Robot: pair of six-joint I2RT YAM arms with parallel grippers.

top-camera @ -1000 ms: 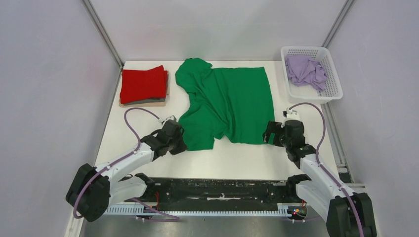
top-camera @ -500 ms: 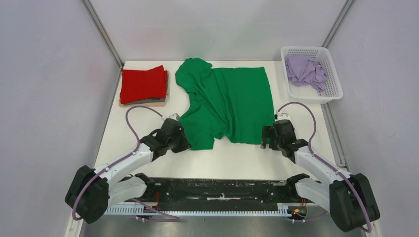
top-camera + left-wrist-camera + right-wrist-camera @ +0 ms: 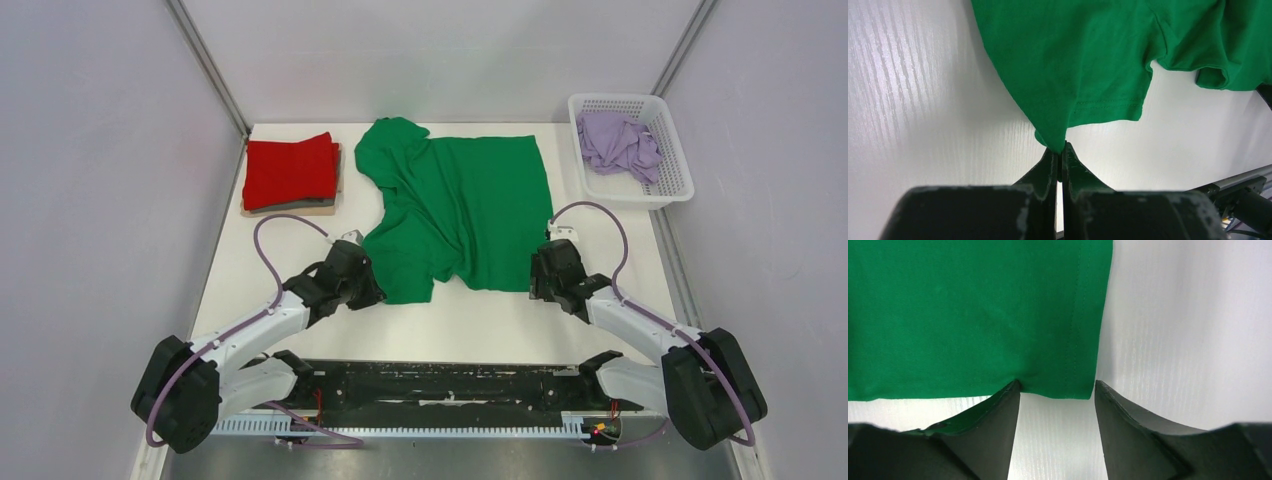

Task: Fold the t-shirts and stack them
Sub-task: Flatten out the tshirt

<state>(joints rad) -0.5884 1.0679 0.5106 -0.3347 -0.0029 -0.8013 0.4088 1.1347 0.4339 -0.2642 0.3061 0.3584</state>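
Note:
I should lift my left gripper with the green t-shirt's corner, carry it outward, then lower it beside the red t-shirt and let go, because the green t-shirt [image 3: 462, 207] lies wrinkled.
A bright green t-shirt [image 3: 462, 207] lies spread and wrinkled on the white table. My left gripper [image 3: 372, 296] is shut on its near left corner, where the fabric bunches into the closed tips [image 3: 1060, 148]. My right gripper [image 3: 540, 283] is open at the shirt's near right corner [image 3: 1083, 385], fingertips either side of the hem, not clamped. A red t-shirt [image 3: 291, 170] lies folded at the back left. A pale lilac t-shirt [image 3: 618, 142] lies crumpled in the basket.
The white lattice basket [image 3: 668, 190] stands at the back right corner. The red shirt rests on a grey folded layer and a beige one. The black rail [image 3: 440, 385] with the arm bases runs along the near edge.
My right gripper has lowered at the green shirt's near right corner. The left gripper has stayed shut on the left corner, barely shifted.

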